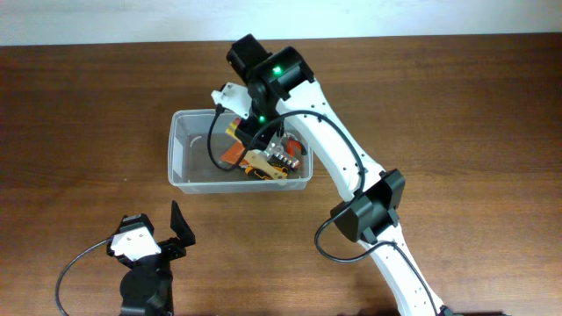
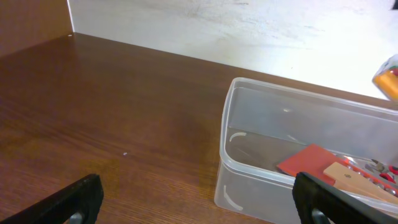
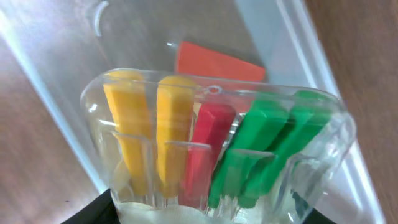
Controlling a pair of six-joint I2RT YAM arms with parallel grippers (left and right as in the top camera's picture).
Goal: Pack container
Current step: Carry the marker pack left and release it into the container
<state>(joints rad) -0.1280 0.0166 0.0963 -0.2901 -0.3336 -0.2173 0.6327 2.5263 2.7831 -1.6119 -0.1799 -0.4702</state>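
Observation:
Next, my right gripper moves back down toward the bin's near side and frees the box, since the bin's bare bottom [image 1: 218, 167] [image 3: 144, 55] beside the red card lies below my gripper.
The container [image 1: 189, 175] is a clear plastic bin in the middle of the table, also seen in the left wrist view [image 2: 261, 155] and the right wrist view [image 3: 56, 106]. It holds a red card [image 2: 305, 163], a wooden piece [image 2: 348, 179] and other small items at its right end. My right gripper [image 1: 263, 132] hangs over the bin's right half, shut on a small clear box of coloured markers [image 3: 211, 143] with yellow, red and green markers. My left gripper [image 2: 199, 202] is open and empty, above the table in front of the bin's left end.
The brown wooden table [image 1: 79, 105] extends on all sides of the bin. A white wall edge [image 2: 217, 31] runs along the table's far side. My right arm [image 1: 351, 175] crosses the table from the front right.

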